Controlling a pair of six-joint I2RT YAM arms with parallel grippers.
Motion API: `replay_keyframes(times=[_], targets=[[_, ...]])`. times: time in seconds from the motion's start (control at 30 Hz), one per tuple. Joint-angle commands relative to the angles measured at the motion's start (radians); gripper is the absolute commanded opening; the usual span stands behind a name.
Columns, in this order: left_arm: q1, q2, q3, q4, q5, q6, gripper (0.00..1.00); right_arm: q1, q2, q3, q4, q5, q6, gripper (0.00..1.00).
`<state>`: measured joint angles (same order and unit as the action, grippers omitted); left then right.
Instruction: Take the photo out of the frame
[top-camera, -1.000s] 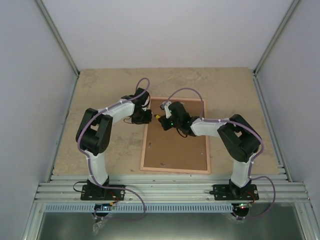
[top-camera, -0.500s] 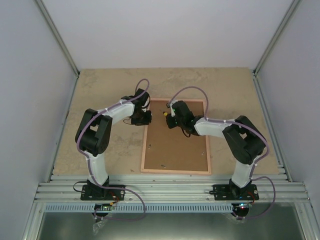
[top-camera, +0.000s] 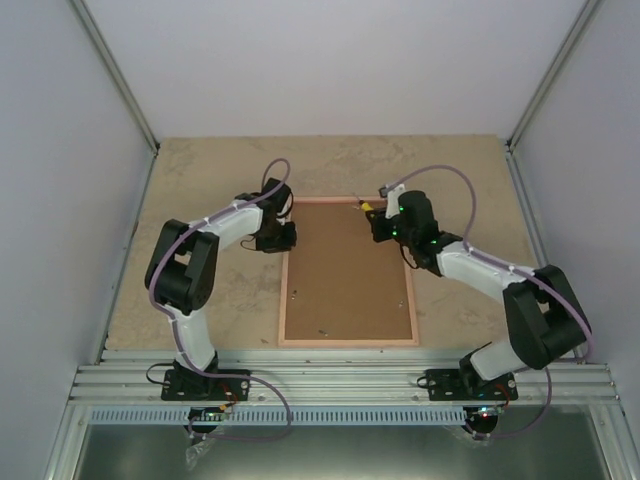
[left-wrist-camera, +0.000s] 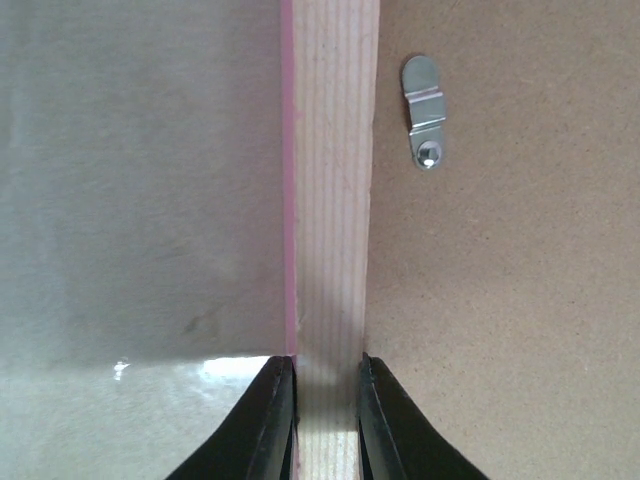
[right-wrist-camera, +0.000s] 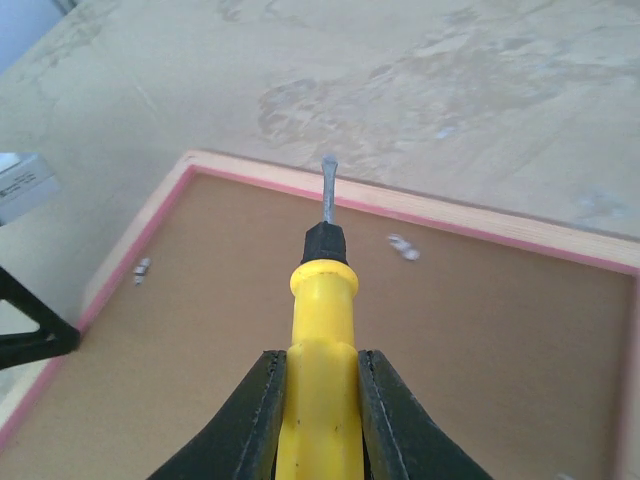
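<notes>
Next, my right gripper moves to the right in the top view, down onto the table beside the frame (top-camera: 283, 300), since the clips in sight lie clear of the frame's sides.
The pink frame (top-camera: 283, 300) lies face down on the table, its brown board back (top-camera: 345, 275) up. The photo is hidden under the board. My left gripper (top-camera: 285, 238) is shut on the frame's left rail (left-wrist-camera: 330, 200), one finger on each side of the wood. A metal clip (left-wrist-camera: 424, 110) sits on the board beside that rail. My right gripper (top-camera: 385, 225) is shut on a yellow-handled screwdriver (right-wrist-camera: 322, 370); its metal tip (right-wrist-camera: 327, 185) points toward the frame's far rail (right-wrist-camera: 480, 220), above the board near another clip (right-wrist-camera: 404, 247).
The table is a beige stone-patterned surface (top-camera: 200, 180) with white walls on three sides. A metal rail (top-camera: 340, 375) runs along the near edge by the arm bases. Small clips (top-camera: 322, 332) show on the board near its front edge.
My right gripper has swung with the screwdriver from the frame's upper left across to its upper right corner. The frame has shifted slightly. My left gripper stays on the left rail.
</notes>
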<state>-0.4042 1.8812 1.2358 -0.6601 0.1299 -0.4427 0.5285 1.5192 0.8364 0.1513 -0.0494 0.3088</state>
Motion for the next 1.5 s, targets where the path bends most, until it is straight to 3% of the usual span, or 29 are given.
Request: replay_keyframes(times=[0.0,0.2,0.5,0.6,0.77,0.87,1.03,1.47], targets=[[0.042,-0.040,-0.008,-0.005,-0.015,-0.009,0.12,-0.088,-0.065,-0.074,0.048,-0.060,0.023,0.00],[0.099,-0.028,0.024,-0.003,0.002,0.004,0.13,-0.242,-0.136,-0.186,0.091,-0.089,0.110,0.00],[0.136,0.071,0.178,-0.066,-0.043,0.058,0.20,-0.485,-0.108,-0.342,0.281,-0.268,0.224,0.00],[0.137,0.065,0.184,-0.073,-0.071,0.065,0.28,-0.515,-0.076,-0.359,0.304,-0.275,0.230,0.00],[0.137,-0.007,0.149,-0.066,-0.108,0.064,0.49,-0.582,0.001,-0.392,0.362,-0.309,0.258,0.01],[0.137,-0.081,0.084,-0.046,-0.112,0.053,0.55,-0.589,0.042,-0.401,0.386,-0.321,0.269,0.01],[0.137,-0.195,-0.058,-0.006,-0.070,0.019,0.65,-0.593,0.059,-0.395,0.377,-0.311,0.277,0.10],[0.137,-0.353,-0.237,0.015,0.004,-0.032,0.72,-0.594,0.016,-0.414,0.301,-0.289,0.282,0.37]])
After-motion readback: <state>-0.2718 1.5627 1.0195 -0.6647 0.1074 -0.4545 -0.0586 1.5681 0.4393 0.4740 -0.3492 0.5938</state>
